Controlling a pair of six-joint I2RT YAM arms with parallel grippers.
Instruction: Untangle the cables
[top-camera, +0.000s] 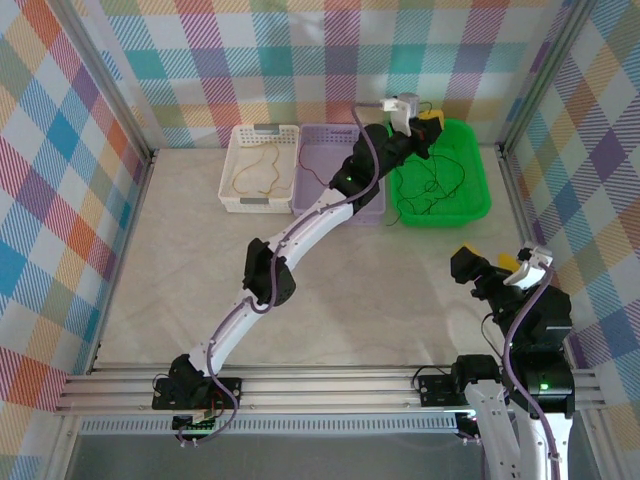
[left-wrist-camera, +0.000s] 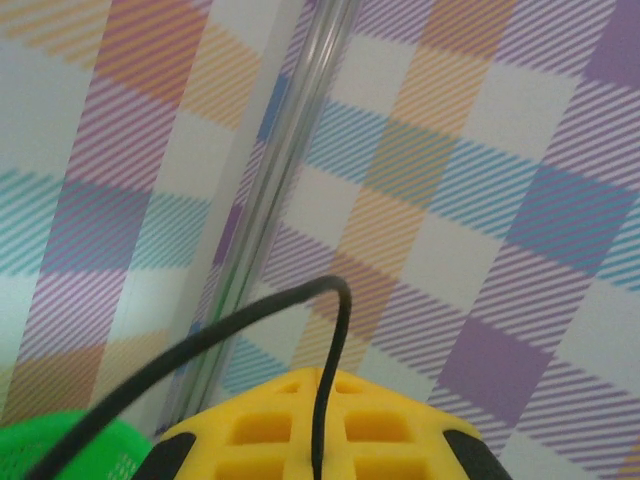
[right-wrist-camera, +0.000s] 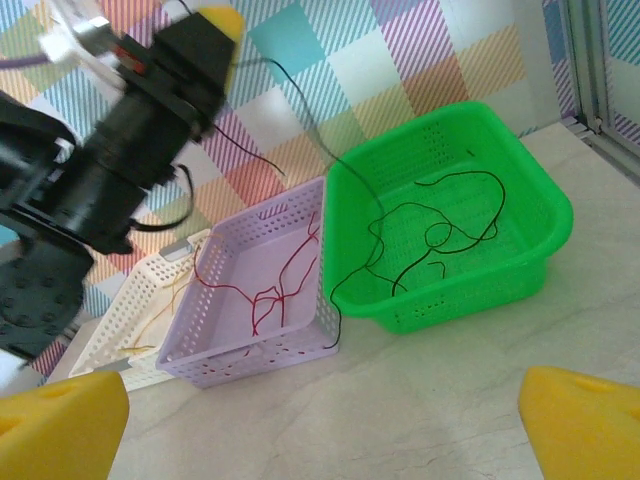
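My left gripper should go down over the green basket next and let go of the thin cable there, because below it is the basket's bottom, where more black cable (right-wrist-camera: 440, 235) lies curled.
My left gripper (top-camera: 428, 122) hangs high over the back of the green basket (top-camera: 478, 207), shut on a thin black cable (left-wrist-camera: 341, 322) that loops out from between its yellow fingers (left-wrist-camera: 400, 430). From there the cable (right-wrist-camera: 300, 100) runs down into the green basket (right-wrist-camera: 450, 300), where more black cable (right-wrist-camera: 440, 235) lies curled; one end droops over the rim to the table. Red cables (right-wrist-camera: 270, 290) lie in the lilac basket (right-wrist-camera: 250, 355). Yellow-orange cables (top-camera: 258, 170) lie in the white basket (top-camera: 232, 200). My right gripper (top-camera: 488, 262) stands open and empty near the front right.
The three baskets stand in a row at the back of the table. Checked walls and metal frame posts (top-camera: 515, 150) enclose the table on three sides. The left arm (top-camera: 300, 230) stretches diagonally across the middle.
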